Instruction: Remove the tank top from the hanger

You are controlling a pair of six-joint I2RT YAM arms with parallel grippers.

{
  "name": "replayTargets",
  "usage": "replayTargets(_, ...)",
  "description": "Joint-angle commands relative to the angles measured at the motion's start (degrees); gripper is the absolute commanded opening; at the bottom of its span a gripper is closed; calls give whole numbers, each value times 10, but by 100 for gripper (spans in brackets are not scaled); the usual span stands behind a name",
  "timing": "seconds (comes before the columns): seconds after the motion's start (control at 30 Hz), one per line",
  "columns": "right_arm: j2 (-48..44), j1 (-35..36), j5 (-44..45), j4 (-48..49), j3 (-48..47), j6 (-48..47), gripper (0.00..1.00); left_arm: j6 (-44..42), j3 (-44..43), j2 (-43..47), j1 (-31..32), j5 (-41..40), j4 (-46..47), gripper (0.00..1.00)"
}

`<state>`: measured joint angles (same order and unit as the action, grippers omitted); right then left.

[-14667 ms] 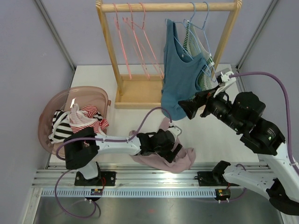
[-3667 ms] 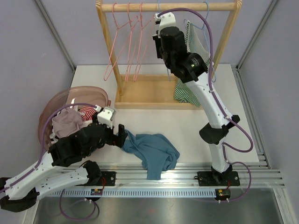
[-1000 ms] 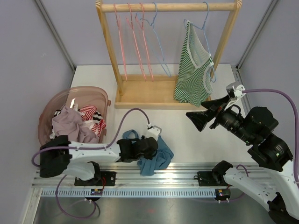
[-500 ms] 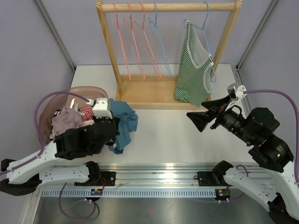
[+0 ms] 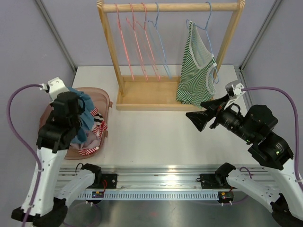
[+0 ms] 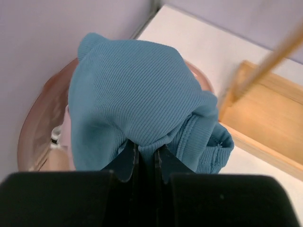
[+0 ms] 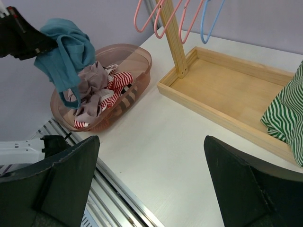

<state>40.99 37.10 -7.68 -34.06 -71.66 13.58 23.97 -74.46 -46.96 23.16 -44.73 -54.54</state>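
Note:
The blue tank top still hangs bunched above the garments in the basket. My left gripper needs to carry it down into the pink basket (image 5: 105, 97) next, onto those garments.
A blue tank top (image 5: 84, 118) hangs bunched from my left gripper (image 5: 75, 112), which is shut on a fold of it (image 6: 137, 94) above the pink basket (image 5: 105, 97). In the left wrist view the jaws pinch the ribbed cloth at the left gripper (image 6: 146, 153). A green striped tank top (image 5: 194, 71) hangs on a blue hanger (image 5: 209, 26) at the right end of the wooden rack (image 5: 170, 7). My right gripper (image 5: 199, 118) is wide open and holds nothing, in the air just below and to the right of the striped top's hem (image 7: 284, 109).
The basket (image 7: 137, 53) holds several pink, red-striped and black-striped garments. Three pink hangers (image 5: 132, 38) and a blue hanger (image 5: 158, 40) hang bare on the rack's left half. The rack's wooden tray base (image 5: 147, 97) lies on the white table (image 5: 151, 137).
My left arm has swung left and up from the table's front, carrying the blue tank top over the basket. The right arm has barely shifted.

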Motion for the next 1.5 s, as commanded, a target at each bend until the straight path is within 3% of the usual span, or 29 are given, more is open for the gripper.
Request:
replayTargets(0.0, 3, 2, -25, 35, -6, 12, 100, -52, 27, -40, -168, 216, 94, 0)
replayTargets(0.07, 3, 2, -27, 37, -2, 14, 99, -41, 59, -73, -250, 287, 110, 0)
replayTargets(0.23, 11, 2, -33, 51, 21, 14, 100, -26, 79, -231, -361, 414, 144, 0)
replayTargets(0.33, 22, 2, -24, 62, 35, 24, 99, -4, 81, -320, -427, 540, 153, 2)
replayTargets(0.37, 26, 2, -16, 63, 37, 28, 99, -2, 82, -336, -433, 547, 154, 14)
replayTargets(0.53, 53, 1, 121, 21, 22, 66, 99, -5, 87, -351, -428, 567, 159, 55)
replayTargets(0.57, 58, 2, 166, 8, 7, 69, 100, -5, 87, -345, -427, 564, 159, 70)
replayTargets(0.67, 73, 3, 229, -35, -18, 69, 100, -7, 94, -300, -420, 573, 170, 99)
replayTargets(0.9, 71, 2, 294, -73, -46, 44, 100, -26, 108, -166, -380, 571, 186, 99)
replayTargets(1.13, 105, 2, 370, -80, -88, -29, 99, -65, 88, -45, -185, 334, 129, 99)
replayTargets(1.3, 183, -2, 413, -67, -160, -99, 99, -55, 111, 28, -111, 369, 115, 99)
replayTargets(1.47, 280, -51, 342, -80, -292, -131, 99, -61, 142, 77, -62, 367, 94, 99)
